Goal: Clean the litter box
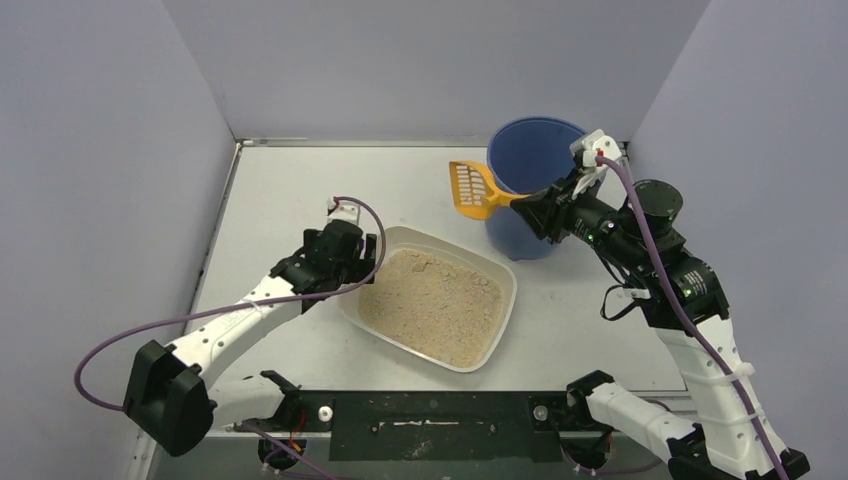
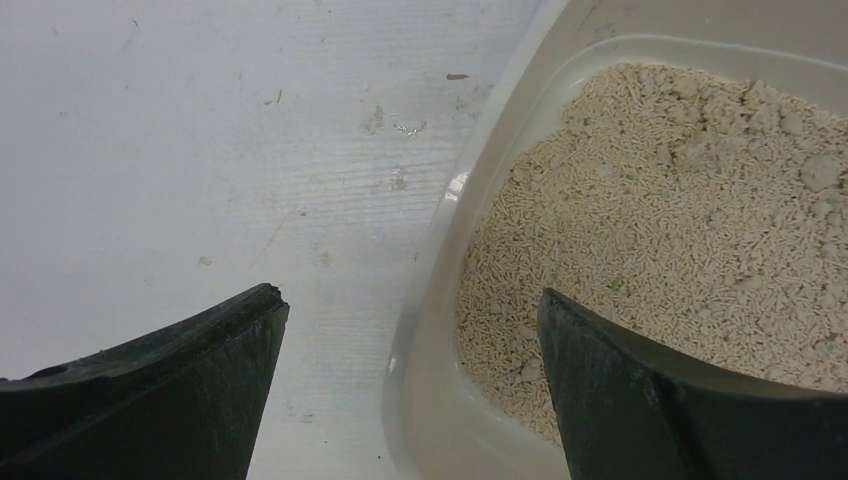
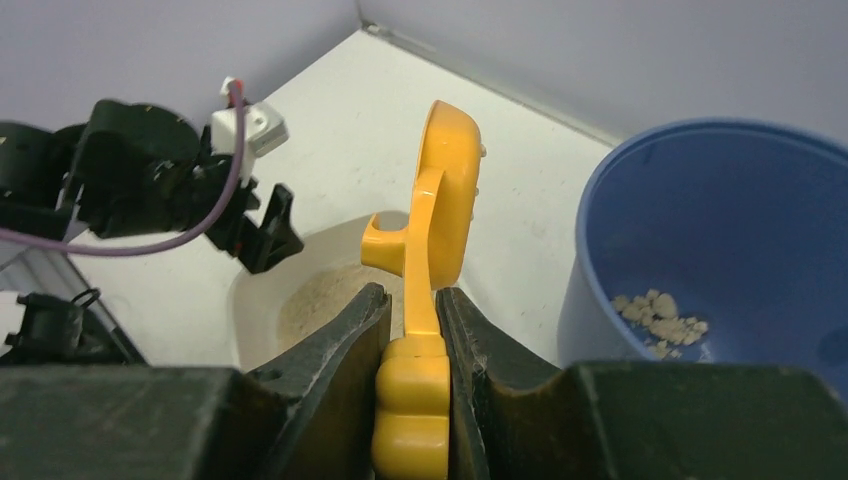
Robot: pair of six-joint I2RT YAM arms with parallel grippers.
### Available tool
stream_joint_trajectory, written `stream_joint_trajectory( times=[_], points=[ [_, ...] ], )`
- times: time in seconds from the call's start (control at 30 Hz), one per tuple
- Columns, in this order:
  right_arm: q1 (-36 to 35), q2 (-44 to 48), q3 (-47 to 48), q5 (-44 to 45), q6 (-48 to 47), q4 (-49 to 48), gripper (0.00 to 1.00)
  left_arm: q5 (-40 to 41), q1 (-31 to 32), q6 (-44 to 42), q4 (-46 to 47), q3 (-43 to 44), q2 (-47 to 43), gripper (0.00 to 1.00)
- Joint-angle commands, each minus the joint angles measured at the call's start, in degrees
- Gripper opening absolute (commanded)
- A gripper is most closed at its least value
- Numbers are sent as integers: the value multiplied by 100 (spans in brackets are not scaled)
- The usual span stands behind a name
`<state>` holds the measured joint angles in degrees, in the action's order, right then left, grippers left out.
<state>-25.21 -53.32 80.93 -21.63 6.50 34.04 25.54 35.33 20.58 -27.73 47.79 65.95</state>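
My left gripper will next move down and slightly toward the litter, onto the box's side rim (image 2: 424, 310). Its open fingers already straddle that side of the box.
The off-white litter box (image 1: 420, 237) with beige litter sits mid-table; its corner wall shows in the left wrist view (image 2: 432, 330) and it is partly visible in the right wrist view (image 3: 258, 300). My left gripper (image 1: 366, 262) (image 2: 410, 300) is open and straddles the box's left rim, one finger outside and one over the litter. My right gripper (image 1: 530, 207) (image 3: 412, 300) is shut on the handle of the orange slotted scoop (image 1: 472, 188) (image 3: 445, 190). It holds the scoop turned on edge, in the air beside the blue bucket (image 1: 532, 155) (image 3: 720, 220).
A few litter clumps (image 3: 660, 318) lie at the bottom of the bucket. Grey walls close the table at the left, back and right. Purple cables (image 1: 120, 335) loop from both arms. A black mounting bar (image 1: 430, 425) runs along the near edge.
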Motion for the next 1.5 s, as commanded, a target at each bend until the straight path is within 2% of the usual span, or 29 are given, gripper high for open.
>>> stream_joint_trajectory(
  times=[0.0, 0.2, 0.33, 0.43, 0.57, 0.63, 0.7, 0.77, 1.0, 1.17, 1.47],
  points=[
    [-26, 83, -171, -448, 325, 649, 0, -289, -244, 216, -69, 533, 626, 92],
    [-21, 142, -679, -557, 508, 1310, 0, -386, -389, 219, -226, 1023, 1506, 86],
    [-26, 167, -917, -492, 700, 1626, 0, -439, -404, 166, -289, 1295, 2105, 78],
    [-22, 125, -1006, -485, 863, 1864, 0, -411, -422, 67, -365, 1467, 2479, 76],
    [-19, -68, -969, -341, 1011, 2247, 0, -392, -455, 33, -432, 1628, 2848, 68],
    [-19, -106, -1001, -325, 1118, 2277, 0, -507, -466, 26, -403, 1655, 2998, 59],
    [-17, -123, -1049, -266, 1262, 2265, 0, -608, -466, 25, -408, 1648, 3100, 45],
    [-19, -166, -1091, -82, 1393, 2295, 0, -659, -466, 26, -419, 1611, 3119, 35],
    [-19, -345, -1248, 574, 1742, 2320, 0, -674, -441, 27, -507, 1227, 2745, 0],
    [-27, -519, -1111, 945, 1922, 2359, 0, -617, -289, 58, -591, 778, 2169, 0],
    [-34, -921, -668, 1119, 1705, 2855, 0, 325, 533, 248, -798, 427, 1022, 0]
  ],
)
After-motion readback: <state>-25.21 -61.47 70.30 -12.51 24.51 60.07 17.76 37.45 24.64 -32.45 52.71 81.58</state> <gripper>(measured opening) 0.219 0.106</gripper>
